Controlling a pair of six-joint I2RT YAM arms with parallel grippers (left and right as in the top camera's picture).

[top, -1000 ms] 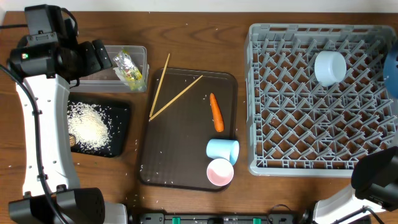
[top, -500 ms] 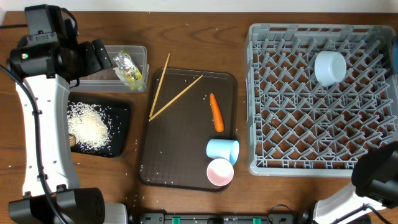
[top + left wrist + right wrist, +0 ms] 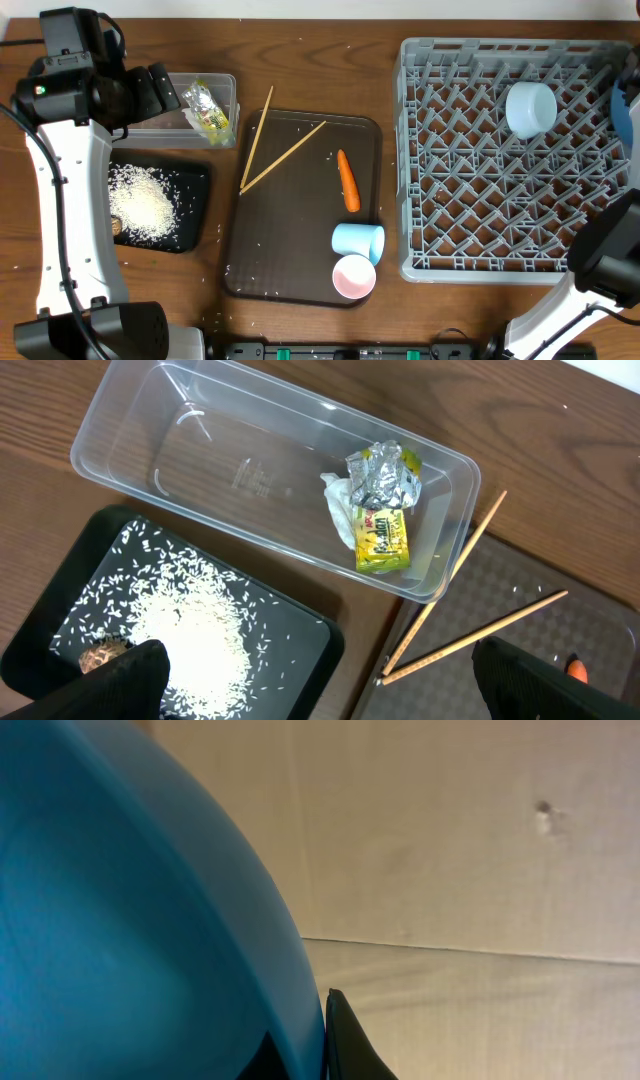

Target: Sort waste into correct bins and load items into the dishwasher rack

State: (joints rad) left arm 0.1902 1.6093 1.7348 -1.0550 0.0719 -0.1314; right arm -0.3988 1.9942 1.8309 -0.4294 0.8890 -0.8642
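My right gripper is above empty rack slots, which are to its left in the overhead view, so next it should move toward the bowl and down, and release the plate.
The dark blue plate fills the left of the right wrist view, and my right gripper is shut on its rim. From overhead only a sliver of that plate shows, at the right edge beside the grey dishwasher rack. A light blue bowl sits in the rack. My left gripper hangs open over the clear tub, which holds the wrapper and a white paper wad. Rice and a brown lump lie in the black tray. The carrot, chopsticks, light blue cup and pink cup rest on the brown serving tray.
Loose rice grains are scattered over the serving tray and the wooden table. The left arm's white body stands along the left side. The right arm's elbow sits at the rack's near right corner.
The right arm has shifted slightly at the right edge, still carrying the plate. The left arm has stayed where it was.
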